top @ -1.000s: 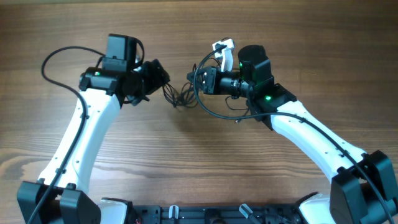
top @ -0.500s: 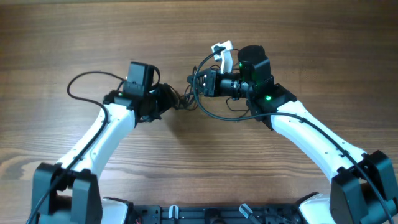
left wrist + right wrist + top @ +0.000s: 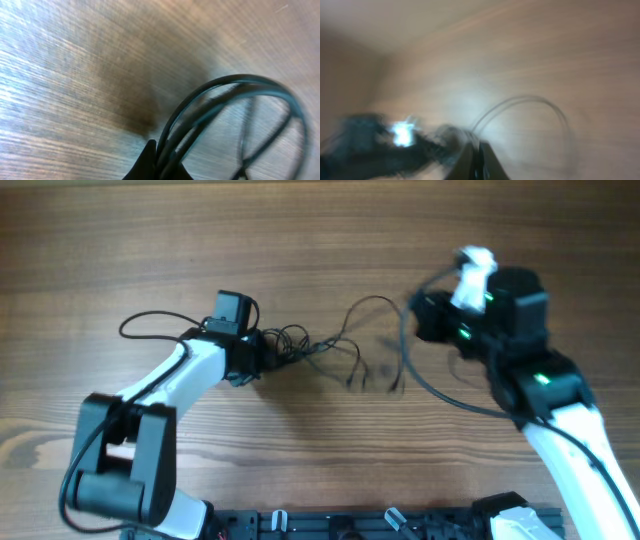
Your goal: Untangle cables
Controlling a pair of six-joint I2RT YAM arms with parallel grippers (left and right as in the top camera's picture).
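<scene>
The strands stay bunched, so my left gripper next swings up toward the knot [image 3: 287, 352], to its right in the overhead view, then releases them while still raised.
The cables [image 3: 300, 345] are thin black cords bunched in a small knot left of centre on the wooden table. Loose strands [image 3: 368, 305] trail and loop off to the right. My left gripper [image 3: 264, 352] sits at the knot's left side. In the left wrist view the left gripper [image 3: 162, 161] is shut on several cable strands [image 3: 240, 79] that arc away over the wood. My right gripper [image 3: 415, 320] is further right and blurred. In the right wrist view the right gripper [image 3: 479, 156] is shut, and a thin cable loop [image 3: 530, 98] rises from its tips.
A thick black arm cable [image 3: 150, 325] loops left of the left wrist. Another thick cable [image 3: 440, 395] curves below the right wrist. A black rail [image 3: 330, 525] runs along the table's front edge. Bare wood lies around the knot.
My left gripper moved right to the knot and shut on it. My right gripper swung away to the right, drawing strands out of the knot into long loops.
</scene>
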